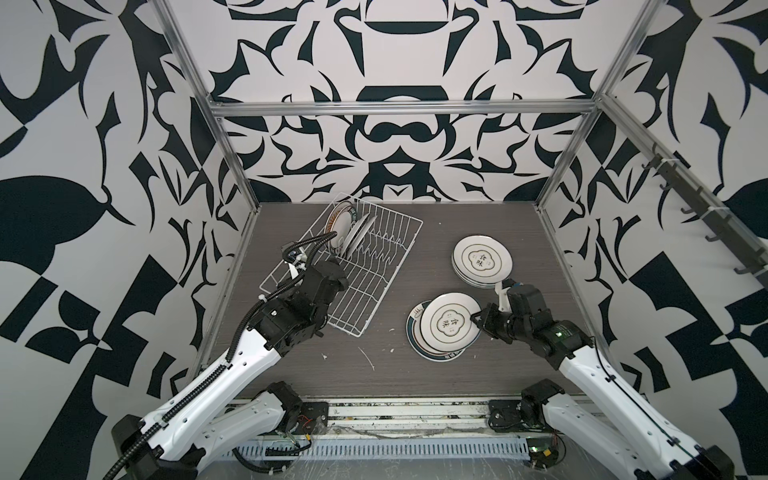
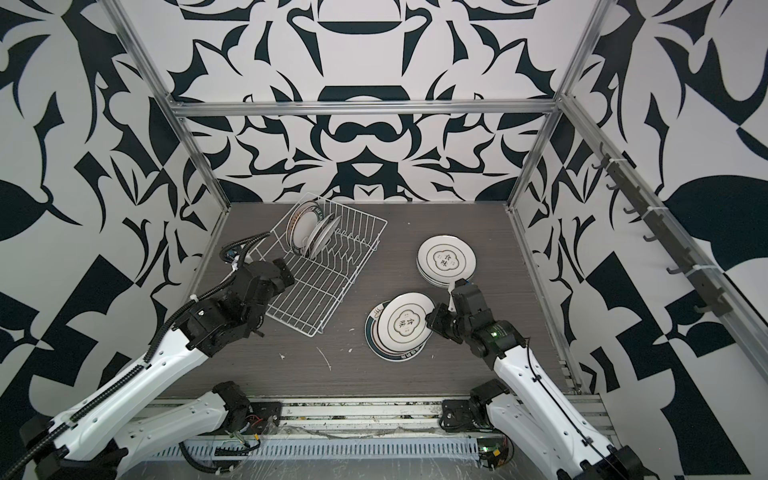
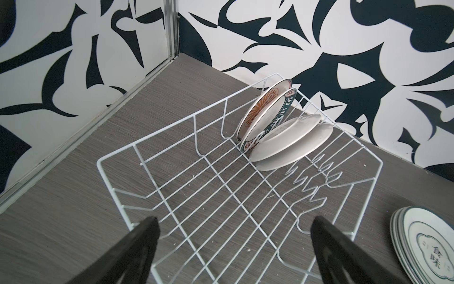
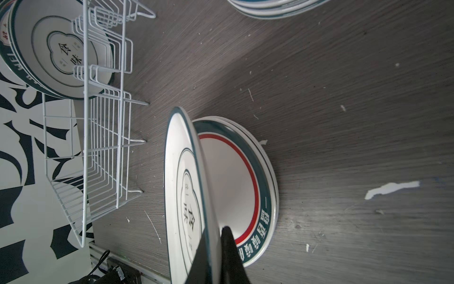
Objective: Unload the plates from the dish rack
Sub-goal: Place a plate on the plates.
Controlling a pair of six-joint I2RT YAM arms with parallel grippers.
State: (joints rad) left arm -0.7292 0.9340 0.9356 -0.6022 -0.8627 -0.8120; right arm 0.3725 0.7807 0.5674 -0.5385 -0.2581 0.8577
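The right gripper lowers the white plate onto the teal-and-red-rimmed plate (image 1: pixel 413 328) (image 4: pixel 235 177) next and lets go of the white plate's rim there, since that flat stack is beneath it.
The white wire dish rack (image 1: pixel 374 286) (image 2: pixel 328 291) lies at the back left, with several plates (image 1: pixel 345 230) (image 3: pixel 277 123) standing or leaning at its far end. My left gripper (image 1: pixel 332 270) (image 3: pixel 234 218) hangs open over the rack's bare near end, holding nothing. My right gripper (image 1: pixel 478 320) (image 4: pixel 216 236) is shut on the rim of a white plate with a cloud emblem (image 1: pixel 446 326) (image 2: pixel 405 322) (image 4: pixel 181 186). That plate is tilted above a flat stack topped by a teal-and-red-rimmed plate (image 1: pixel 413 328) (image 4: pixel 235 177).
A second flat stack of plates (image 1: pixel 482 262) (image 2: pixel 446 259) (image 3: pixel 427 246) lies behind the right gripper. Patterned walls and aluminium posts close in the table's left, back and right sides. White chips (image 1: pixel 368 357) speckle the dark wood-grain tabletop.
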